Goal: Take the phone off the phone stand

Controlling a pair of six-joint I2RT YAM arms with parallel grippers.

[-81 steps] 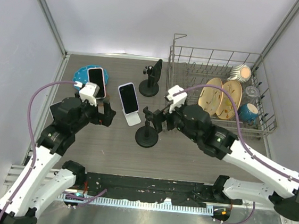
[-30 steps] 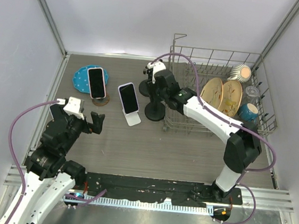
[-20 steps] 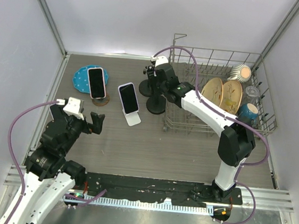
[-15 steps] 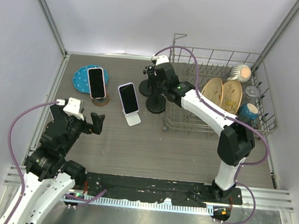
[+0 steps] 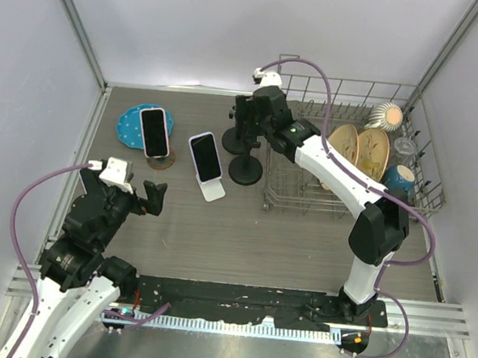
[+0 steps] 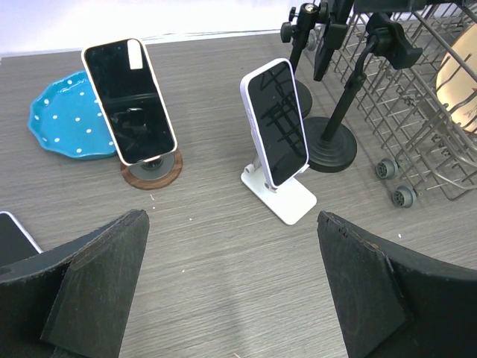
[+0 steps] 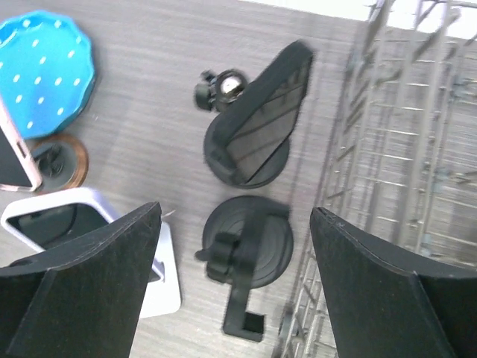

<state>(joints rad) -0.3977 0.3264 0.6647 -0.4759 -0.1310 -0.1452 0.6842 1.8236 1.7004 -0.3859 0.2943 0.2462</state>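
Note:
The black phone's thin edge point(image 7: 256, 100) lies outward, past the empty stand. My right gripper will move outward next until that edge is between the open fingers.
Three phones rest on stands. A pink-cased phone point(image 5: 153, 131) leans on a round wooden stand point(image 6: 152, 168). A white phone point(image 5: 205, 157) sits on a white stand point(image 5: 214, 191). In the right wrist view a dark phone point(image 7: 264, 123) sits on a black stand point(image 7: 246, 160) at the back. In front of that one stands an empty black stand point(image 5: 245, 169), free of any grip. My right gripper point(image 7: 235, 220) hangs open above it, holding nothing. My left gripper point(image 5: 153, 196) is open and empty at the near left, facing the phones.
A wire dish rack point(image 5: 408, 193) with plates and cups fills the back right, right next to the black stands. A blue dotted plate point(image 5: 130, 119) lies at the back left. Another phone point(image 6: 11, 233) lies flat at the left wrist view's left edge.
My right gripper has opened, let go of the empty black stand and risen toward the back. That stand now sits farther back by the rack. The left arm has moved a little.

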